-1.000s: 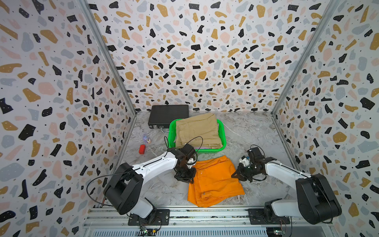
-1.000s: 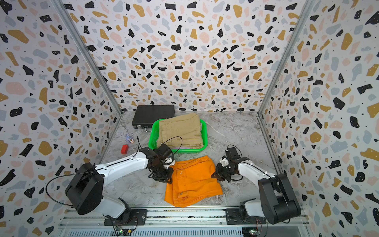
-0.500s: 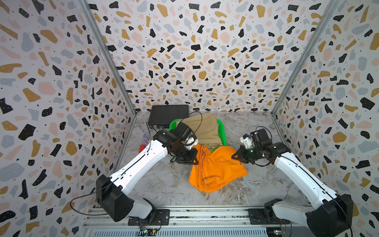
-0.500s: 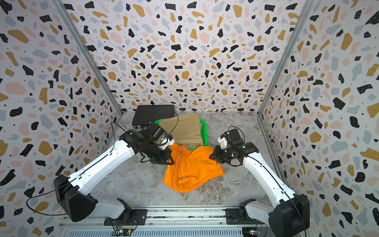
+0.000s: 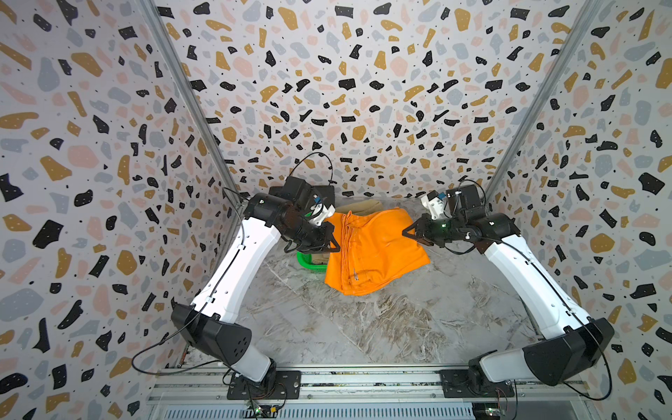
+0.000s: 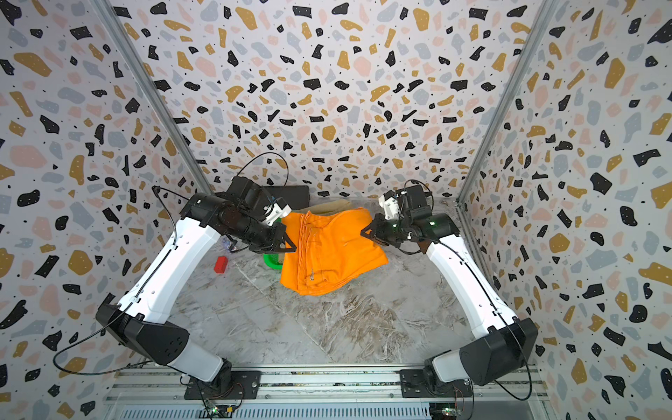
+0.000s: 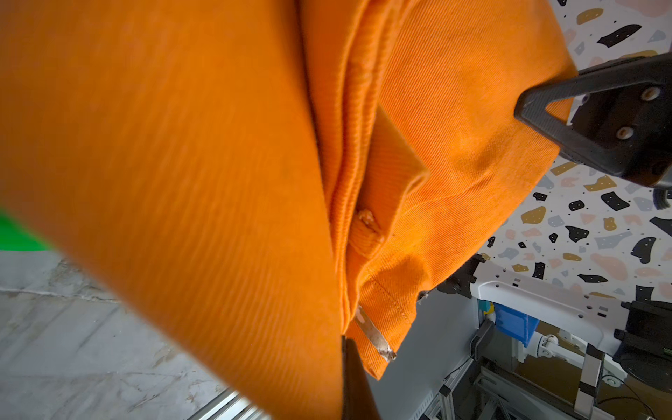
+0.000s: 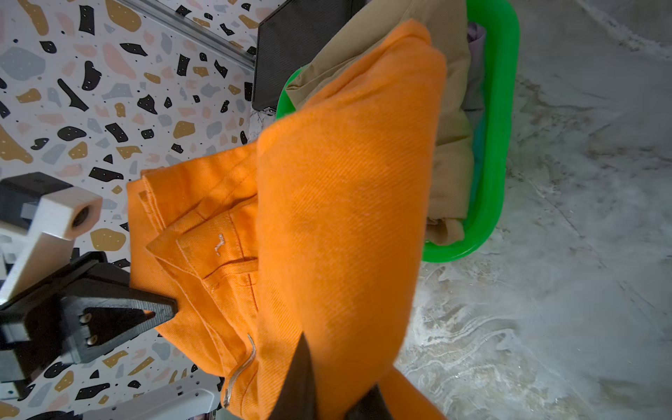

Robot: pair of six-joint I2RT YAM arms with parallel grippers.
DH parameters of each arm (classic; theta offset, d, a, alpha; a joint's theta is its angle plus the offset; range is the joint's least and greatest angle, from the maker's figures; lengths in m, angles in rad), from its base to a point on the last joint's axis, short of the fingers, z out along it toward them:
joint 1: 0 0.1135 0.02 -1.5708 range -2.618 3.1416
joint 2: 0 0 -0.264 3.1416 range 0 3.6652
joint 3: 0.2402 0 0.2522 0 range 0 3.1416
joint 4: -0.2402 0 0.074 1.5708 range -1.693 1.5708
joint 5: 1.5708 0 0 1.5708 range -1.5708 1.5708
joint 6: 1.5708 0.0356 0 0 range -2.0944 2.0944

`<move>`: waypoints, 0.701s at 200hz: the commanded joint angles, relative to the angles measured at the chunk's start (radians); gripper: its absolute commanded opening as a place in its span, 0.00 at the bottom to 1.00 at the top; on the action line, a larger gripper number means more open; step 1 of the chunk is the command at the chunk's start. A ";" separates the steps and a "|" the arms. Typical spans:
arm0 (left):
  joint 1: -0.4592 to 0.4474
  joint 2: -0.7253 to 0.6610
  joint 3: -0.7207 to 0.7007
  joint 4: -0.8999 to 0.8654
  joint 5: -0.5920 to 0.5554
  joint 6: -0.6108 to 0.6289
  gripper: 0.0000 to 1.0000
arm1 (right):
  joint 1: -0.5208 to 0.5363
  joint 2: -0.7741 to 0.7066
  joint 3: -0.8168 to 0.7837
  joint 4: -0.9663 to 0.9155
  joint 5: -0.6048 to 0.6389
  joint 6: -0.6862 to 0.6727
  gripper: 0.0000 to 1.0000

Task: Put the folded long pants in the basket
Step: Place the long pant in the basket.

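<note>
My left gripper moves down and outward next and releases the plain folded edge of the orange pants onto the khaki pants in the basket, since the khaki pants lie below and outward of it.
The bright orange folded long pants (image 5: 374, 251) hang in the air, stretched between my two grippers, over the front of the green basket (image 5: 309, 260). My left gripper (image 5: 332, 247) is shut on a plain folded edge. My right gripper (image 5: 407, 232) is shut on the opposite edge. The right wrist view shows the basket (image 8: 498, 109) behind the orange cloth (image 8: 345, 200), with khaki pants (image 8: 451, 145) on top inside it and a strip of lilac cloth (image 8: 474, 36) beneath. In the left wrist view the orange cloth (image 7: 182, 163) fills most of the picture and covers one of my fingers.
A flat black case (image 6: 291, 194) lies behind the basket by the back wall. A small red block (image 6: 220, 264) sits on the marble floor near the left wall. Patterned walls close in on three sides, and a metal rail (image 5: 363, 378) runs along the front.
Both arms have risen and swung toward the back, lifting the orange pants off the floor. The cloth now hangs high over the basket's front instead of lying flat before it.
</note>
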 commanded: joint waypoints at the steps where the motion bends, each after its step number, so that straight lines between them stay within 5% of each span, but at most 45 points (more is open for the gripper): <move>1: 0.055 0.061 0.080 -0.007 0.055 0.041 0.00 | 0.002 0.065 0.081 0.123 -0.006 0.006 0.00; 61: 0.202 0.353 0.362 -0.008 0.025 0.037 0.00 | 0.021 0.314 0.187 0.305 0.047 0.037 0.00; 140: 0.279 0.690 0.465 0.015 -0.056 0.059 0.00 | 0.086 0.527 0.090 0.415 0.138 0.044 0.00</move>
